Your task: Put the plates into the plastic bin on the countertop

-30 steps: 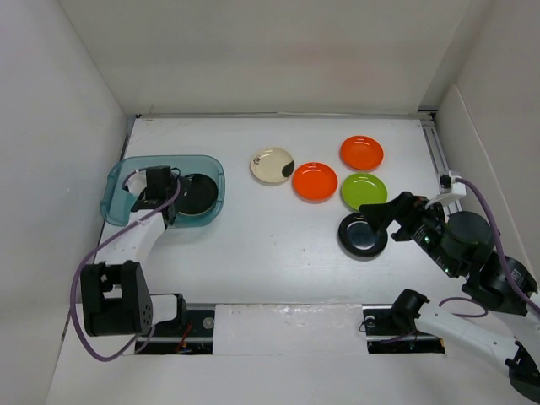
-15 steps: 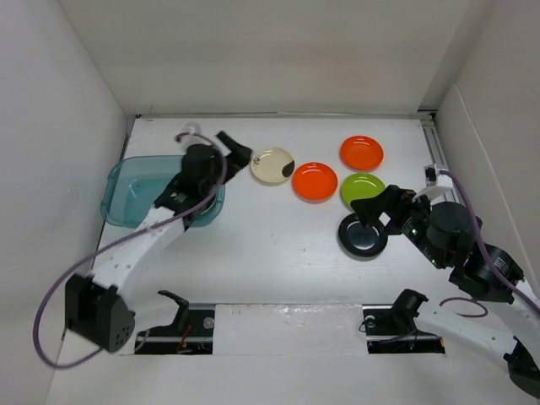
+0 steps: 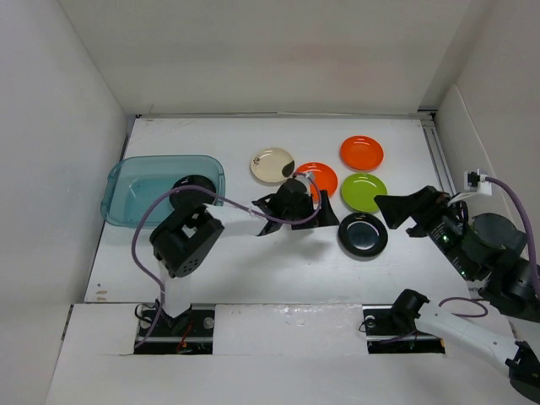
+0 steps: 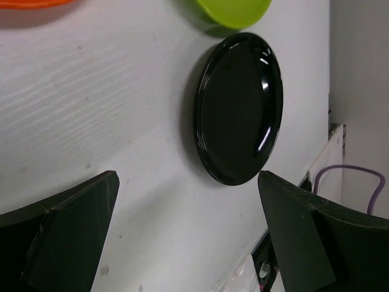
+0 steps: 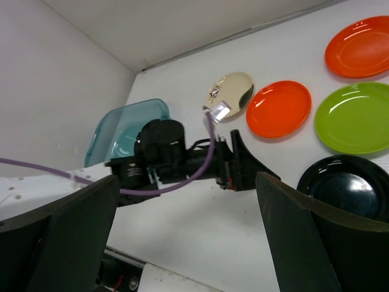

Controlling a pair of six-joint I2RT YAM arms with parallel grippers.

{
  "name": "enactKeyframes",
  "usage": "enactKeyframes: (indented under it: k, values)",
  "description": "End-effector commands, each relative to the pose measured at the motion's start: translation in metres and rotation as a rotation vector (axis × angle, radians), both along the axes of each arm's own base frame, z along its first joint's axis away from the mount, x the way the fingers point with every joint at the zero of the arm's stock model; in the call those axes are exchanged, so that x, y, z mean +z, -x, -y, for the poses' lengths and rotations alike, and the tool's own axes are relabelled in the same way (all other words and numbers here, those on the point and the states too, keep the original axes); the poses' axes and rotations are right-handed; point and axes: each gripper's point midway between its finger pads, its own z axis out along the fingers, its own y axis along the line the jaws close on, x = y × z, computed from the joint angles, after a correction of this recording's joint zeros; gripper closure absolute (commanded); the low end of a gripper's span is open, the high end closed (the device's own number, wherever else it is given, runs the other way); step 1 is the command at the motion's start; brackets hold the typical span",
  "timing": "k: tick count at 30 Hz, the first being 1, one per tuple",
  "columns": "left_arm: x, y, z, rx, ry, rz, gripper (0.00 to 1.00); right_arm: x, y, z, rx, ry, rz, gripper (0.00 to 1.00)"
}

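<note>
The closest rim of the black plate outside the bin lies below my left gripper and to its right in the top view, so next my left gripper needs to lower its open fingers there astride it.
The teal plastic bin [image 3: 135, 190] stands at the left of the countertop [image 3: 253, 261], with a black plate [image 3: 194, 181] lying in its right end. Five plates lie on the white surface: cream [image 3: 270, 164], orange [image 3: 319, 175], orange [image 3: 361, 153], lime green [image 3: 364, 191] and black [image 3: 363, 235]. My left gripper [image 3: 297, 221] is open and empty at mid-table, just left of the black plate [image 4: 237, 109] and covering part of the nearer orange one. My right gripper [image 3: 396, 211] hangs open and empty above the right side of the black plate [image 5: 352, 185].
White walls close in the left, back and right. A metal rail [image 3: 439, 156] runs along the right edge. The left arm's purple cable [image 3: 169, 207] loops past the bin [image 5: 121, 131]. Both arm bases sit at the near edge.
My left arm swung out of the bin to mid-table, its jaws opening fully; the black plate stays in the bin. My right gripper rose a little near the black plate.
</note>
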Motion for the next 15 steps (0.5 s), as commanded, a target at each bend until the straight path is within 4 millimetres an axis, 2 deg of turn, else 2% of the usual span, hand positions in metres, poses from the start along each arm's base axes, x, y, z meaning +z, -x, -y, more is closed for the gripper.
enactKeyframes:
  k: [1,3,4,6,7,10,13,14,15]
  values:
    - [0.023,0.004,0.040,-0.128,0.132,0.046,0.02,0.009,0.007,0.011,-0.021,-0.035,0.011,0.01]
    - [0.011,0.003,0.046,-0.133,0.124,0.018,0.05,0.009,0.009,0.014,-0.021,-0.036,0.012,0.01]
    - [-0.007,0.008,0.050,-0.152,0.108,-0.006,0.05,0.009,0.009,0.014,-0.021,-0.036,0.012,0.01]
    - [-0.014,0.006,0.056,-0.152,0.110,-0.033,0.08,0.005,0.008,0.013,-0.021,-0.030,0.006,0.01]
    - [-0.028,0.006,0.056,-0.151,0.095,-0.047,0.09,0.003,0.007,0.011,-0.021,-0.028,0.005,0.01]
    - [-0.035,0.003,0.060,-0.146,0.091,-0.061,0.17,0.001,0.005,0.009,-0.022,-0.035,0.000,0.01]
    - [-0.041,-0.004,0.063,-0.124,0.071,-0.060,0.41,-0.003,0.005,0.007,-0.013,-0.029,-0.007,0.01]
    - [-0.057,-0.001,0.059,-0.121,0.039,-0.090,0.46,-0.003,0.005,0.007,-0.013,-0.029,-0.007,0.01]
    - [-0.058,-0.004,0.061,-0.114,0.039,-0.083,0.60,-0.005,0.006,0.008,-0.013,-0.029,-0.007,0.01]
